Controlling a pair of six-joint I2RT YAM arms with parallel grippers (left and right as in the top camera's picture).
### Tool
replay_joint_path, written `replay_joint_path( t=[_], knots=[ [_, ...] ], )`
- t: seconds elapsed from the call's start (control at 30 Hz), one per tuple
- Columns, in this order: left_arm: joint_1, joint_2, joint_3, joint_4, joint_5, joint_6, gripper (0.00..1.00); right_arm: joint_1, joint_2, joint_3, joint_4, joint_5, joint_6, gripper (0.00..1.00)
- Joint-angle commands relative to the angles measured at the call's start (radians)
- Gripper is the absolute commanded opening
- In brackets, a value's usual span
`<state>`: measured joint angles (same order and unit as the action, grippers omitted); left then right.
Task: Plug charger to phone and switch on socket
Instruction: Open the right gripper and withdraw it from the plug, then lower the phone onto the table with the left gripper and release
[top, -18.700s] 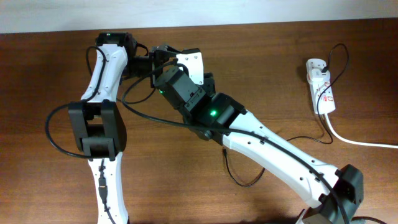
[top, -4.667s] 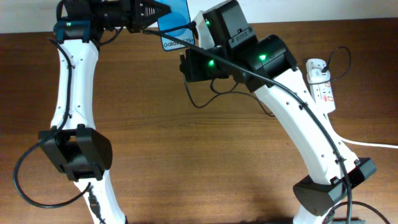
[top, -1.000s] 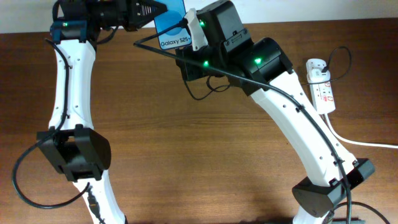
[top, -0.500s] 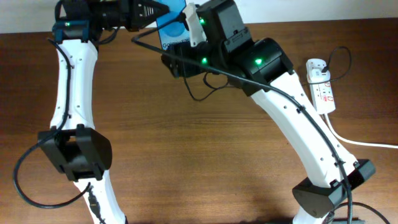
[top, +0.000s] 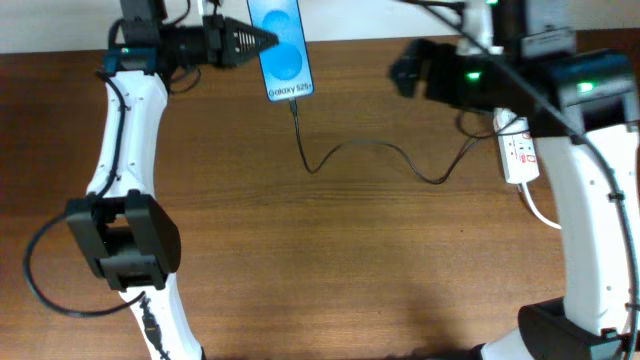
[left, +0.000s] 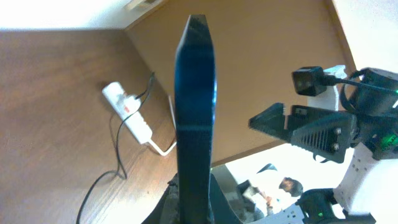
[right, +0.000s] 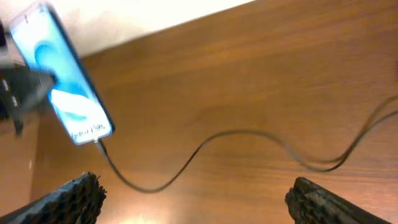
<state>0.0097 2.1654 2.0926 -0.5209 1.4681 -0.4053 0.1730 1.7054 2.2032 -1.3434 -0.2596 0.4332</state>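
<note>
The tabletop spot well to the left of the charger is below and slightly back of my left gripper, so it will move down and slightly back next to release the phone (top: 281, 48) there.
The phone (top: 281, 48), blue screen lit, is held off the table at the back, with my left gripper (top: 250, 42) shut on its left edge. In the left wrist view the phone (left: 194, 106) shows edge-on between the fingers (left: 221, 202). The charger (top: 360, 148) has its plug tip in the phone's near end and trails over the table towards the socket (top: 520, 148). My right gripper (top: 408, 68) hangs open and empty, to the right of the phone. Its wrist view shows the phone (right: 65, 81), the charger (right: 249, 132) and wide-apart fingertips (right: 71, 198).
The socket's thick white cord (top: 545, 212) runs off towards the right edge. My right arm (top: 590, 200) stands over the socket and hides part of it. The socket (left: 127, 112) also shows in the left wrist view, far down on the brown table (top: 330, 270).
My right gripper has opened, let go at the phone's end and swung away to the right. The charger plug stays in the phone, which my left gripper still holds.
</note>
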Motion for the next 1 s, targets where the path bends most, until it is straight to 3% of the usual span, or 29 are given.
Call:
replay_joint_path(
  t=[0.0, 0.07, 0.13, 0.17, 0.27, 0.33, 0.37, 0.47, 0.53, 0.73, 0.97],
  knots=[
    [0.000, -0.013, -0.077, -0.095, -0.167, 0.028, 0.00, -0.103, -0.002, 0.014, -0.045, 0.033, 0.002, 0.98],
    [-0.008, -0.013, -0.131, -0.209, -0.267, 0.134, 0.00, -0.142, 0.019, 0.011, -0.079, 0.094, 0.002, 0.98],
    [-0.034, -0.013, -0.185, -0.310, -0.484, 0.162, 0.00, -0.141, 0.057, 0.009, -0.082, 0.099, 0.002, 0.98],
    [-0.045, -0.007, -0.222, -0.310, -0.496, 0.169, 0.00, -0.141, 0.083, 0.005, -0.087, 0.100, 0.000, 0.98],
    [-0.067, 0.053, -0.248, -0.319, -0.404, 0.169, 0.00, -0.141, 0.176, 0.005, -0.102, 0.100, -0.010, 0.98],
    [-0.090, 0.096, -0.248, -0.319, -0.127, 0.169, 0.00, -0.141, 0.242, 0.005, -0.108, 0.099, -0.010, 0.98],
    [-0.107, 0.109, -0.248, -0.319, -0.076, 0.178, 0.00, -0.141, 0.259, 0.005, -0.108, 0.100, -0.010, 0.98],
    [-0.164, 0.136, -0.248, -0.290, -0.109, 0.220, 0.00, -0.141, 0.298, 0.005, -0.108, 0.099, -0.017, 0.98],
    [-0.153, 0.143, -0.248, -0.272, -0.278, 0.217, 0.00, -0.141, 0.298, 0.005, -0.108, 0.099, -0.027, 0.98],
    [-0.138, 0.281, -0.248, -0.227, -0.349, 0.228, 0.06, -0.142, 0.298, 0.005, -0.096, 0.100, -0.036, 0.98],
    [-0.139, 0.338, -0.248, -0.220, -0.452, 0.228, 0.06, -0.142, 0.298, 0.005, -0.086, 0.099, -0.035, 0.99]
  ],
)
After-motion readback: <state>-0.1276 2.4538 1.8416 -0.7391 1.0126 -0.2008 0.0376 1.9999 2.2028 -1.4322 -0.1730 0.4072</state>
